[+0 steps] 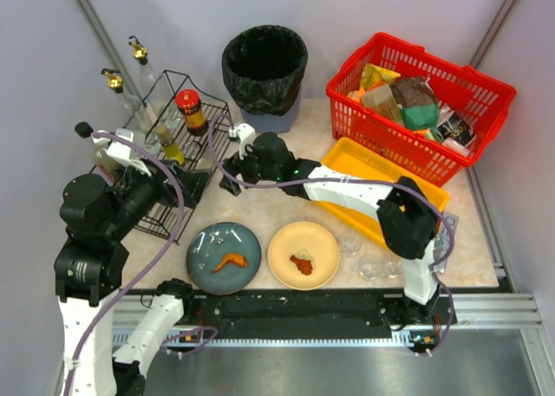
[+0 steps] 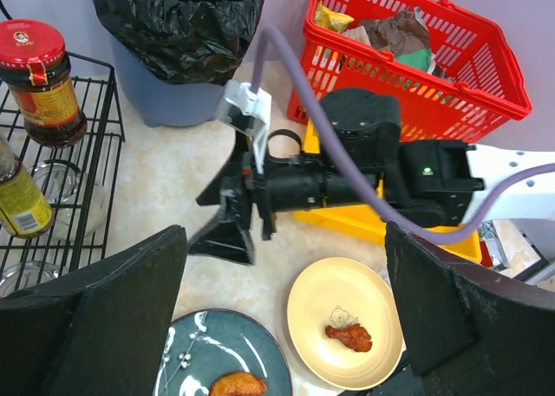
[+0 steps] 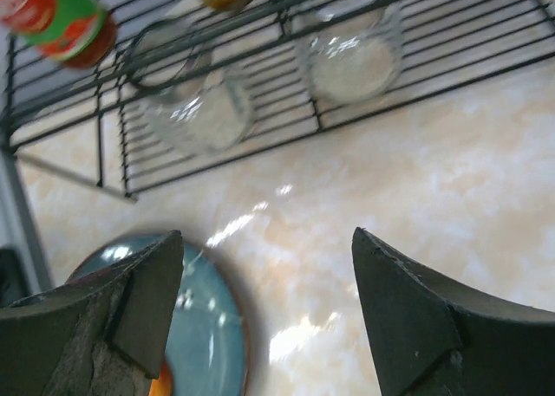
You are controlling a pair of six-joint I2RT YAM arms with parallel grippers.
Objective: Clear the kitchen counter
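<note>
The blue plate's far rim [image 1: 249, 231] [image 3: 246, 361] has bare counter beside it, which leaves room for one finger, so I will bring my open right gripper back and down onto that rim.
The kitchen counter [image 1: 264, 207] holds a blue plate [image 1: 224, 257] with a fried piece and a yellow plate [image 1: 303, 255] with a chicken piece [image 2: 349, 336]. Three small glasses [image 1: 370, 265] stand on it beside the yellow plate. My right gripper [image 1: 227, 178] reaches left over the counter by the black wire rack [image 1: 178, 166]. It is open and empty above bare counter [image 3: 364, 197], with the blue plate's edge [image 3: 208, 327] under its left finger. Two glasses [image 3: 351, 54] stand in the rack just ahead of it. My left gripper [image 1: 189, 188] hovers at the rack's front corner, wide open and empty [image 2: 286, 327].
A bin with a black bag [image 1: 264, 67] stands at the back. A red basket [image 1: 416, 101] full of packets is at the back right, with a yellow tray [image 1: 364, 166] in front of it under the right arm. The rack holds a red-lidded jar [image 1: 191, 110] and bottles [image 1: 169, 145].
</note>
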